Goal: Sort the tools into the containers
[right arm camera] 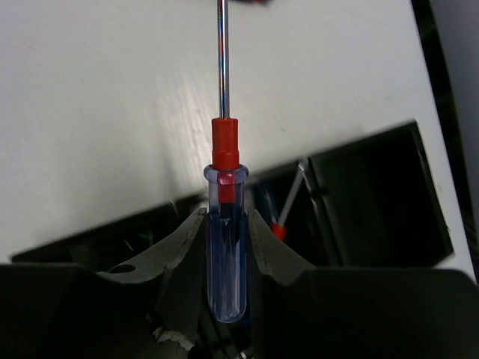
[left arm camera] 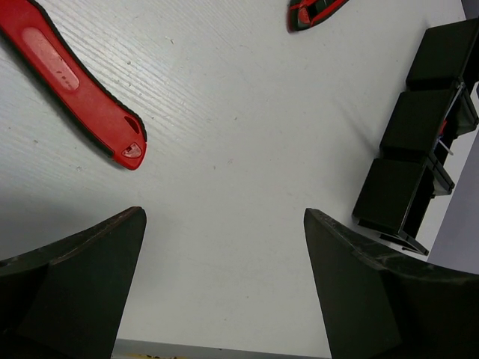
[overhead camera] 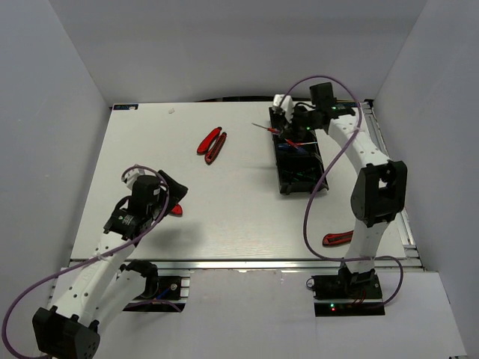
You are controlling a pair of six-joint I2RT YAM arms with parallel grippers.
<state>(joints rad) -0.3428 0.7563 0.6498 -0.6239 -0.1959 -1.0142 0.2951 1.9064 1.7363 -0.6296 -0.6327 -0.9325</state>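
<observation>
The robot's right gripper should go down, easing toward the right in the top view, into the tray's middle section point(overhead camera: 297, 152) point(right arm camera: 278, 198) to release the blue-and-red screwdriver, since another screwdriver lies there.
My right gripper point(overhead camera: 294, 126) point(right arm camera: 226, 215) is shut on a blue-and-red screwdriver point(right arm camera: 225, 224) and holds it over the far end of the long black tray point(overhead camera: 323, 176) point(right arm camera: 389, 217), with the thin shaft point(overhead camera: 262, 127) pointing left beyond the rim. Another screwdriver point(right arm camera: 289, 203) lies inside the tray. My left gripper point(overhead camera: 171, 191) point(left arm camera: 224, 218) is open and empty above the table. A red-handled tool point(left arm camera: 75, 81) point(overhead camera: 177, 210) lies just beside it. Two red utility knives point(overhead camera: 212, 144) point(left arm camera: 314, 10) lie at the table's middle back. The tray also shows in the left wrist view point(left arm camera: 408, 127).
Another red-handled tool point(overhead camera: 337, 238) lies at the front right, next to the right arm's base. Grey walls stand round the white table point(overhead camera: 224, 224). A metal rail point(overhead camera: 408, 224) runs along its right edge.
</observation>
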